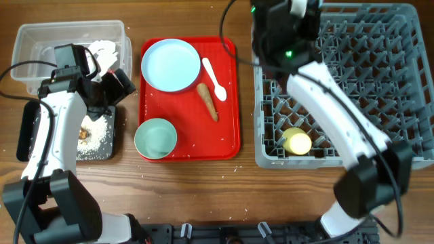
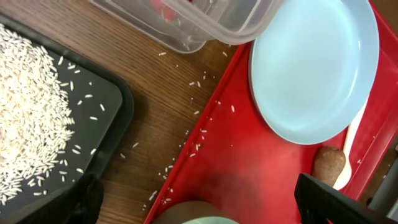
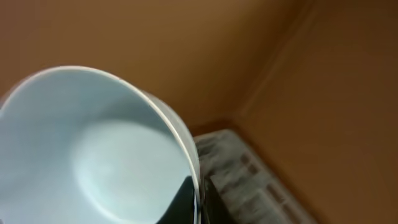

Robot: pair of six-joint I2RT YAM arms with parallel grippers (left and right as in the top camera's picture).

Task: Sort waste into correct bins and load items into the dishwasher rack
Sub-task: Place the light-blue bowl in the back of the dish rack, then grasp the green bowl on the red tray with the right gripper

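Observation:
I will next lower my right gripper toward the dishwasher rack's far corner by the red tray and let go of the whitish bowl's rim, as that corner is below the gripper.
My left gripper (image 1: 119, 83) is open and empty, raised above the black tray (image 1: 28, 129) and the red tray; in the left wrist view the pale green bowl's rim (image 2: 205, 219) shows at the bottom edge, between its fingertips. Rice (image 2: 31, 118) and a small brown lump (image 1: 84, 133) lie in the black tray. The clear tub (image 1: 41, 41) holds the crumpled wrapper (image 1: 102, 51). The pale blue plate (image 1: 169, 64), white spoon (image 1: 214, 78), brown stick (image 1: 208, 102) and green bowl (image 1: 156, 139) sit on the red tray. My right gripper (image 3: 196, 199) is shut on the whitish bowl's rim (image 3: 74, 155), raised high over the dishwasher rack (image 1: 407, 102).
The yellow cup (image 1: 297, 142) stands in the rack's front left corner. Loose rice grains (image 2: 193, 146) are scattered on the wood and on the red tray's edge (image 2: 217, 112). The right arm (image 1: 325, 102) crosses over the rack's left side.

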